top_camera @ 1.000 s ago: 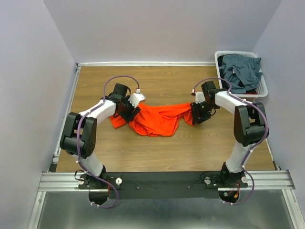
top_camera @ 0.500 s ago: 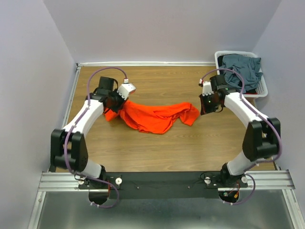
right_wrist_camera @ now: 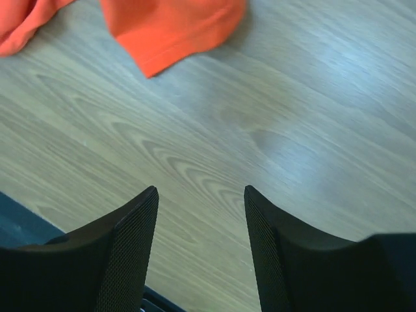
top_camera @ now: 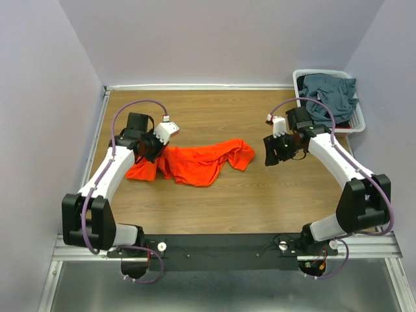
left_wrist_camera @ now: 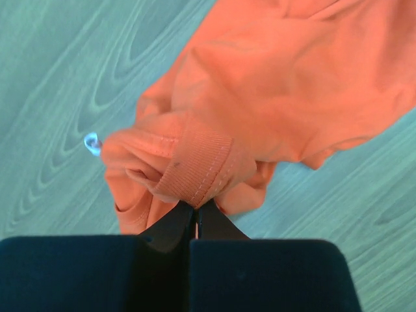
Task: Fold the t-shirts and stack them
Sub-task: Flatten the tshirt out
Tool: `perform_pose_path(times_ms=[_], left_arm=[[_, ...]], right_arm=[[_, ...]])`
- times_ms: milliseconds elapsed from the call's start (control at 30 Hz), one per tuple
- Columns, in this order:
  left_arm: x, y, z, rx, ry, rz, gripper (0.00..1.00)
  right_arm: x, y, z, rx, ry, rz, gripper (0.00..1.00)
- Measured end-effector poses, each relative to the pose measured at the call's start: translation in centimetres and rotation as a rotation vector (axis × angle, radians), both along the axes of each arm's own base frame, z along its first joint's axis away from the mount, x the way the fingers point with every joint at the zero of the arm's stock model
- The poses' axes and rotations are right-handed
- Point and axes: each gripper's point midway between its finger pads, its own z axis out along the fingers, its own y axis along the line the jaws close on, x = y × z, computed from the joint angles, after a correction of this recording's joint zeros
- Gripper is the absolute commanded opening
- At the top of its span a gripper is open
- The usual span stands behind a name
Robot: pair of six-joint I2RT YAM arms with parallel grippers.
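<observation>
Next, my right gripper moves toward the shirt, then lowers to close on the near corner of the shirt's loose end.
The bright orange-red t-shirt [top_camera: 195, 162] lies crumpled on the wooden table, left of centre. My left gripper [top_camera: 151, 151] is shut on a ribbed, stitched edge of it [left_wrist_camera: 195, 175], and the cloth bunches just ahead of the closed jaws [left_wrist_camera: 195, 209]. My right gripper [top_camera: 272, 153] hovers right of the shirt, open, with only bare wood between its fingers [right_wrist_camera: 201, 192]. The shirt's right end [right_wrist_camera: 169, 26] lies free, beyond the fingertips. Dark blue-grey t-shirts [top_camera: 331, 97] are heaped in the basket.
The white slatted basket [top_camera: 361, 121] stands at the table's far right corner, against the wall. Grey walls close in the table on three sides. A metal rail [top_camera: 221, 246] with both arm bases runs along the near edge.
My left gripper closed on the shirt's edge and dragged it left. The right gripper let go of the shirt's right end, pulled away and opened. The shirt now lies further left.
</observation>
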Motion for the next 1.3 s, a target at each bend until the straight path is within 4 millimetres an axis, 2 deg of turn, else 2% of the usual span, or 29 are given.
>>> perform_pose_path(times_ms=[100,233,367,433,567,667,733,767,800,833,900,933,1033,1133,1233,1300], left_arm=[[0.8,1.2,-1.3,0.004,0.043,0.04,0.01],[2.3,2.6,-2.5,0.001,0.084,0.086,0.15],[2.9,2.6,-3.2,-0.001,0.106,0.086,0.23],[3.2,2.6,-3.4,-0.003,0.115,0.086,0.28],[3.7,2.7,-3.8,-0.004,0.127,0.09,0.39],[3.8,2.6,-3.5,-0.015,0.129,0.088,0.47],[3.8,2.5,-3.1,-0.024,0.123,0.076,0.52],[3.8,2.4,-2.9,-0.026,0.119,0.067,0.55],[3.6,2.3,-2.7,-0.029,0.118,0.057,0.57],[3.4,2.2,-2.4,-0.031,0.111,0.041,0.64],[2.7,1.9,-1.5,-0.038,0.096,0.005,0.65],[2.2,1.7,-0.9,-0.035,0.084,-0.024,0.65],[0.8,1.0,0.4,-0.023,0.05,-0.097,0.66],[-1.1,-0.4,0.4,-0.011,0.035,-0.184,0.66],[-4.0,-2.7,-1.5,-0.007,0.077,-0.292,0.66],[-5.7,-4.1,-3.2,-0.004,0.122,-0.351,0.66]], right_arm=[[-0.5,2.1,-0.8,-0.007,0.019,0.072,0.63],[-0.6,5.9,-1.9,-0.041,0.011,0.19,0.59],[0.0,9.5,-3.7,-0.085,-0.003,0.281,0.57],[0.7,10.8,-4.6,-0.107,-0.014,0.305,0.56],[1.9,12.1,-6.5,-0.147,-0.02,0.32,0.57],[2.3,12.3,-8.1,-0.179,-0.008,0.319,0.57],[2.6,12.1,-9.2,-0.205,0.0,0.315,0.51],[3.1,12.2,-9.1,-0.209,-0.018,0.308,0.47],[3.4,12.1,-9.1,-0.217,-0.026,0.302,0.33],[3.5,12.0,-9.2,-0.224,-0.03,0.302,0.25],[4.0,11.8,-9.3,-0.242,-0.047,0.288,0.11],[4.1,11.7,-9.3,-0.248,-0.054,0.282,0.01],[4.2,11.5,-9.3,-0.25,-0.065,0.274,0.01],[3.4,11.1,-9.0,-0.248,-0.061,0.266,0.01],[2.1,10.6,-7.8,-0.229,-0.057,0.259,0.01],[1.6,10.5,-6.0,-0.201,-0.082,0.252,0.0]])
